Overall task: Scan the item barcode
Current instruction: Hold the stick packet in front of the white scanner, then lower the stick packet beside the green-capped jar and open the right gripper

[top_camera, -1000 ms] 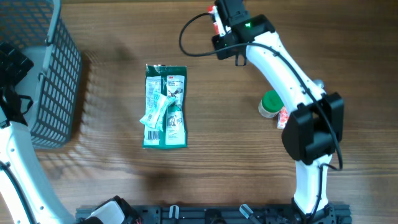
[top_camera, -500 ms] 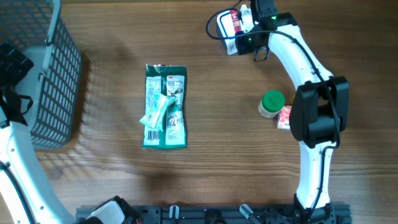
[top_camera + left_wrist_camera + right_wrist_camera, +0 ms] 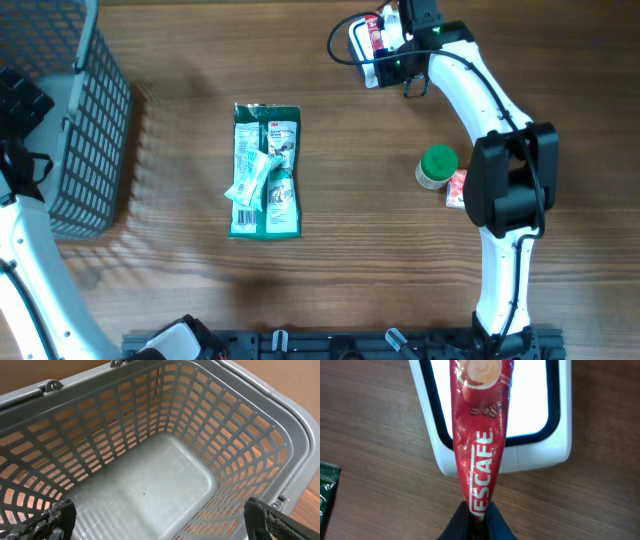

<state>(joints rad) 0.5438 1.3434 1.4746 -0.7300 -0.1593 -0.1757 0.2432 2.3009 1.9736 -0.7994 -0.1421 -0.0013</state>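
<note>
The sachet is already across the scanner's glowing window, so my right gripper will next move back and over the red-and-white packet [image 3: 456, 188] beside the green-lidded jar to let go of the sachet.
A red Nescafe sachet [image 3: 479, 435] hangs pinched at its lower end in my right gripper [image 3: 478, 514], which is shut on it. The sachet stretches over the glowing window of a white scanner [image 3: 532, 455] lying on the wooden table. From overhead the red sachet [image 3: 377, 35] and the scanner [image 3: 362, 45] sit at the table's far edge, beside my right gripper [image 3: 393, 40]. My left gripper [image 3: 160, 520] stands open above the grey basket [image 3: 150, 485], nothing between its fingers.
A green packet with a smaller sachet on it [image 3: 265, 170] lies mid-table. A green-lidded jar [image 3: 436, 166] and a red-and-white packet [image 3: 457, 187] sit by the right arm's elbow. The grey basket [image 3: 85, 120] stands at the left edge.
My right arm swung right and toward the far edge, carrying the red sachet over the scanner; over the last half second it barely shifted. The left arm stayed still.
</note>
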